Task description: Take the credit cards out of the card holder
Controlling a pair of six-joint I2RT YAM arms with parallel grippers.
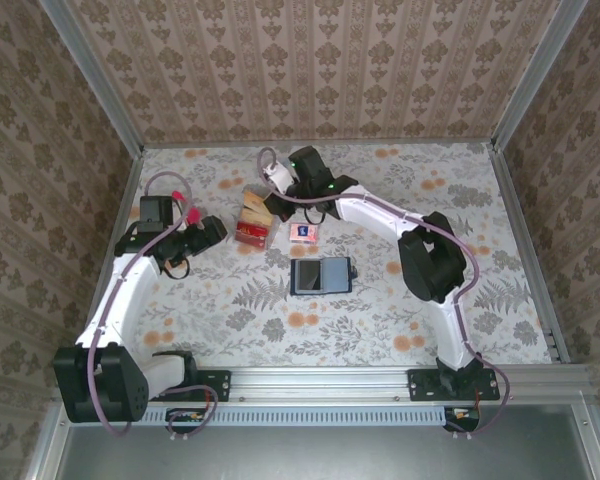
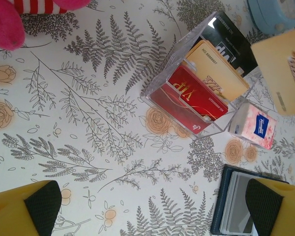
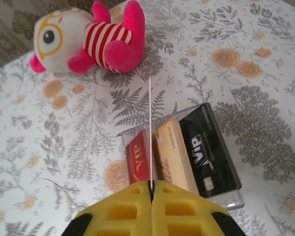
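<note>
My right gripper will go down over the clear box's slot, its middle slot (image 1: 254,217) (image 3: 173,153), and let go of the thin tan credit card, because matching tan cards are already standing in the box.
The card holder (image 1: 321,275) lies open and flat mid-table, navy with a grey-blue inside; its corner shows in the left wrist view (image 2: 226,206). My right gripper (image 3: 151,189) is shut on a thin tan credit card (image 3: 150,123), seen edge-on, held over a clear box; the same card (image 2: 280,73) shows flat in the left wrist view. In the top view the right gripper (image 1: 273,185) hangs over that box. My left gripper (image 2: 152,211) is open above bare table, left of the card holder, with nothing between its fingers; in the top view it (image 1: 205,232) sits at the left.
A clear box (image 1: 253,228) holds red, tan and black cards standing upright (image 3: 182,147) (image 2: 201,93). A small pink-white packet (image 1: 302,233) (image 2: 255,125) lies beside it. A pink and white plush toy (image 3: 88,39) (image 2: 19,14) rests left of the box.
</note>
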